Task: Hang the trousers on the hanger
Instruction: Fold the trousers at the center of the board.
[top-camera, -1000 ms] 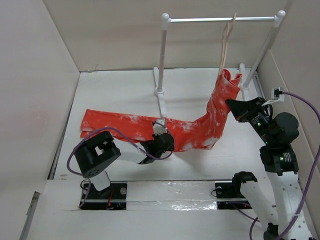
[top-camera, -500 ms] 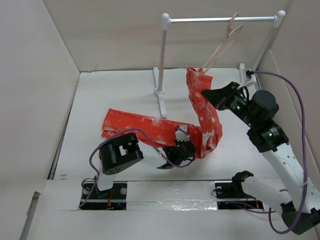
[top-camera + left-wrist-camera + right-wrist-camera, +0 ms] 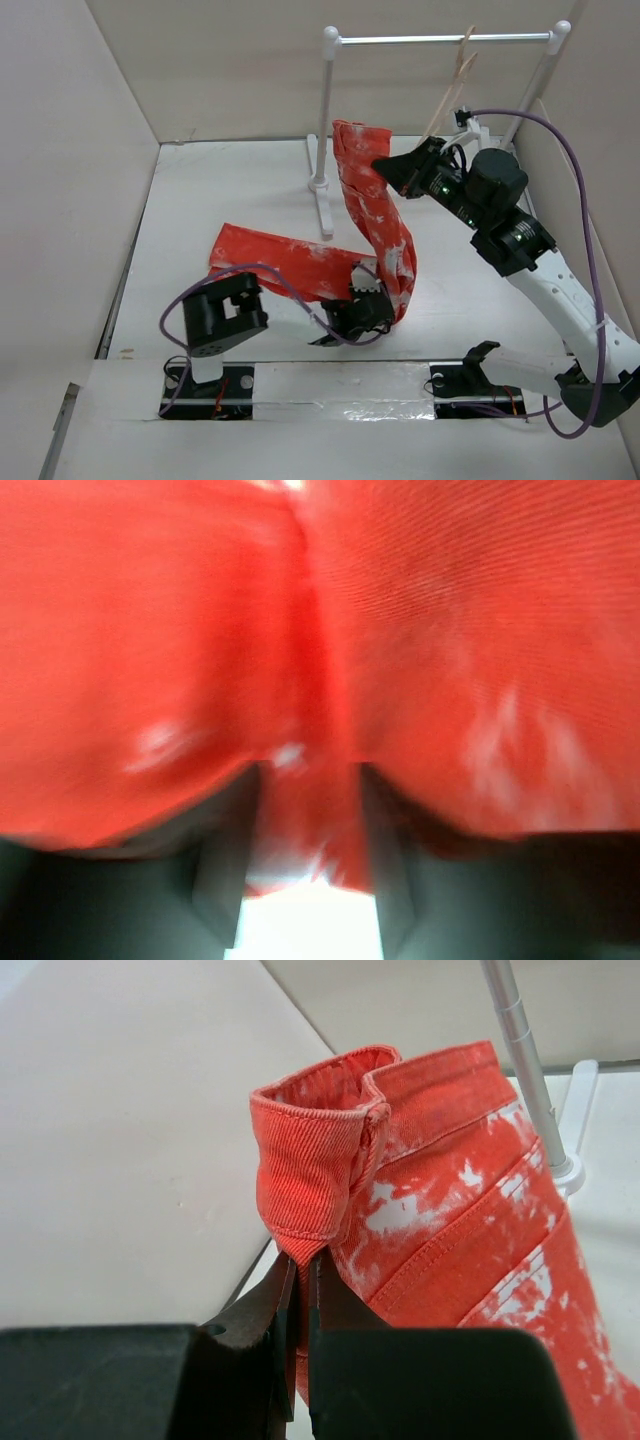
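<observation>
My right gripper carries the trousers' hem down and to the left in the top view next. It releases the hem over the trousers' flat end [image 3: 238, 247], as cloth lies spread there.
The orange-red trousers [image 3: 375, 215] rise in a tall band from a fold on the table near the front to a raised end by the rack. My right gripper [image 3: 383, 166] is shut on that raised hem [image 3: 300, 1230], left of the hanger. The pale wooden hanger [image 3: 452, 88] hangs tilted on the rail, apart from the cloth. My left gripper [image 3: 368, 300] sits low at the fold. In the blurred left wrist view its fingers [image 3: 225, 865] stand apart, with trousers cloth [image 3: 400, 630] draped over and between them.
A white tube rack with a metal crossbar [image 3: 440, 39] stands at the back, its left post [image 3: 324, 110] just behind the raised cloth. White walls close in the left, back and right. The rest of the trousers lies flat at centre-left [image 3: 265, 255].
My right gripper has carried the trouser end left, away from the hanger, which swung back. The left gripper's fingers have parted at the fold.
</observation>
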### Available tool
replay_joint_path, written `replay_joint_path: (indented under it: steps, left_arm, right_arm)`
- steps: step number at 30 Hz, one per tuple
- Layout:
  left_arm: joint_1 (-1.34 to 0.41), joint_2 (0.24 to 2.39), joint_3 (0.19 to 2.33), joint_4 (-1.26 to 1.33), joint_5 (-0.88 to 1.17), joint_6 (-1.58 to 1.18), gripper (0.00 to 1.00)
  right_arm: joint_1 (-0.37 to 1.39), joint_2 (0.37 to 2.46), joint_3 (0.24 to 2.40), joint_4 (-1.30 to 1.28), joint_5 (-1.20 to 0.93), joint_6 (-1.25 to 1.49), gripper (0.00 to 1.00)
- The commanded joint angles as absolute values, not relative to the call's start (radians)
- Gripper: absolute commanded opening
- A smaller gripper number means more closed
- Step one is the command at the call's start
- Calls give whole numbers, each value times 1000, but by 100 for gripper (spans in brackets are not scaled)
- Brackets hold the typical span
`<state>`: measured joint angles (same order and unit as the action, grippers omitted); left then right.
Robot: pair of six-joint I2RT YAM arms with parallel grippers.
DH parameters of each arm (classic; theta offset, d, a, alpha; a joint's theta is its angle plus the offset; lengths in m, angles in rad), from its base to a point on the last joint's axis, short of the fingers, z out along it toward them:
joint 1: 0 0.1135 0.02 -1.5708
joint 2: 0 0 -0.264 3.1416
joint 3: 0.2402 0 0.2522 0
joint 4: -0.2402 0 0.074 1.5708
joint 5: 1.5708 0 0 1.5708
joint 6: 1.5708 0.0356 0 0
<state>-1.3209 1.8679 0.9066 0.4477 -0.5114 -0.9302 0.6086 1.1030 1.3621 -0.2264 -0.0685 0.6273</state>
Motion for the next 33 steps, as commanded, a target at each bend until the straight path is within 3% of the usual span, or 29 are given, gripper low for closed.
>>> replay_joint_path:
  steps: [1, 4, 14, 23, 25, 28, 29, 31, 32, 33]
  left_arm:
    - [-1330, 1669, 804, 267, -612, -922, 45]
    - [-1330, 1462, 744, 186, -701, -922, 61]
    - [-1154, 702, 658, 3, -697, -815, 60]
    - [-1104, 459, 810, -199, -768, -746, 60]
    - [-1104, 439, 847, -245, -794, -752, 60]
    - [-1104, 402, 856, -284, -821, -756, 60]
    - [-1104, 378, 861, -291, -834, -758, 60]
    - [-1104, 358, 883, -340, -850, -770, 60]
    - [-1104, 338, 890, -359, -867, -775, 60]
    - [-1104, 330, 897, -374, -873, -779, 60]
  right_arm:
    - [626, 1086, 1382, -63, -32, 620, 0]
    - [635, 1118, 1379, -61, -32, 612, 0]
    - [754, 1281, 1471, -61, 76, 577, 0]
    - [1037, 1658, 1693, -23, 417, 465, 0]
    - [1112, 1867, 1831, -17, 448, 448, 1]
    - [1158, 2044, 1963, -37, 459, 446, 24]
    - [1170, 2101, 2015, -93, 436, 455, 39]
    - [1186, 2221, 2130, -156, 420, 505, 57]
    - [1186, 2230, 2131, -166, 393, 518, 77]
    - [1186, 2223, 2111, -147, 381, 534, 82]
